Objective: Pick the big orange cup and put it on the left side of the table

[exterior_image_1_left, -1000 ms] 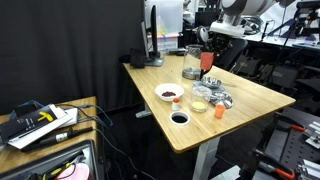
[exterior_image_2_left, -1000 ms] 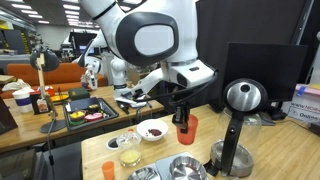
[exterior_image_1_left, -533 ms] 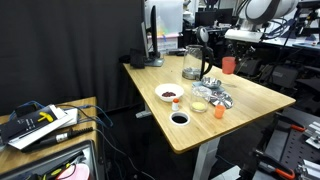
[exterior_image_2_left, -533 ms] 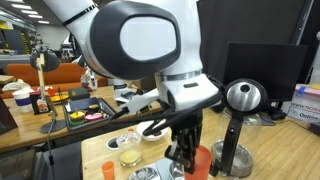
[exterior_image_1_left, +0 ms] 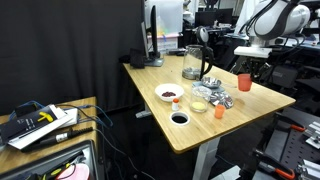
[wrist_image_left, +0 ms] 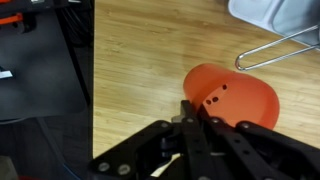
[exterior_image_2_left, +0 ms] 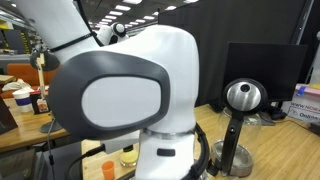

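The big orange cup has empty wood beside it, so my gripper should lower the cup a short way first and then release it on the wood top.
The big orange cup is in my gripper, low over the table near its edge by the arm. In the wrist view the cup shows from above and my gripper is shut on its rim, one finger inside. The wood top lies beneath, with its edge just to the left. I cannot tell whether the cup's base touches the table. In an exterior view my arm's body hides the cup and the gripper.
A small orange cup, a glass jug, three small bowls and shiny metal dishes stand mid-table. A black stand with a metal globe is at the back. A cluttered desk stands apart.
My gripper carried the big orange cup away from the jug, across the table toward the edge by the arm, and lowered it. The arm's body swung in front of one exterior camera.
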### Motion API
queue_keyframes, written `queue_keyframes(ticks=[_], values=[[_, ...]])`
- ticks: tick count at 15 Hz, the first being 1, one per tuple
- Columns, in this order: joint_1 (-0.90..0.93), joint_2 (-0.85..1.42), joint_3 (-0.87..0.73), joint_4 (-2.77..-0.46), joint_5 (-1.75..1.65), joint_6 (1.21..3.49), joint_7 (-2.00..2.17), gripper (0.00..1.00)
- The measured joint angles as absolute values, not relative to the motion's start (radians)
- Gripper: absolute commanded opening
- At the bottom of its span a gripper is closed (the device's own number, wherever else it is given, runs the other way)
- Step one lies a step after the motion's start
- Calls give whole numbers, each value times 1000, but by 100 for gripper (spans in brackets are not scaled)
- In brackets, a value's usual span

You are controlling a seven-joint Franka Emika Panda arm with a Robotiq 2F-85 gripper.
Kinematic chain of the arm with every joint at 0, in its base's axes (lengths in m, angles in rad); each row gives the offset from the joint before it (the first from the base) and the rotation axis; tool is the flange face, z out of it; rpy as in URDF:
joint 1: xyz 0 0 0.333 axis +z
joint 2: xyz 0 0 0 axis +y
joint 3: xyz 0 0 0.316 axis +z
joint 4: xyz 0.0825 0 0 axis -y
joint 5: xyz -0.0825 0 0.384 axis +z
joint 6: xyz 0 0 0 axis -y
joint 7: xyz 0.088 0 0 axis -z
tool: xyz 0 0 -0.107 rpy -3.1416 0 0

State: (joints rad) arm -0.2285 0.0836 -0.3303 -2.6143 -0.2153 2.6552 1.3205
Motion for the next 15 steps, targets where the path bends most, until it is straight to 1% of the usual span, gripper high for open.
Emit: queue_keyframes(ticks=[6, 7, 8, 10, 15], values=[[-226, 111, -330, -2633, -124, 2655, 1325, 1], [-224, 114, -327, -2633, -105, 2655, 1324, 19], [-222, 116, -324, -2633, -89, 2655, 1323, 31], [-219, 117, -318, -2633, -64, 2655, 1322, 43], [-215, 118, -317, -2632, -32, 2651, 1319, 78]])
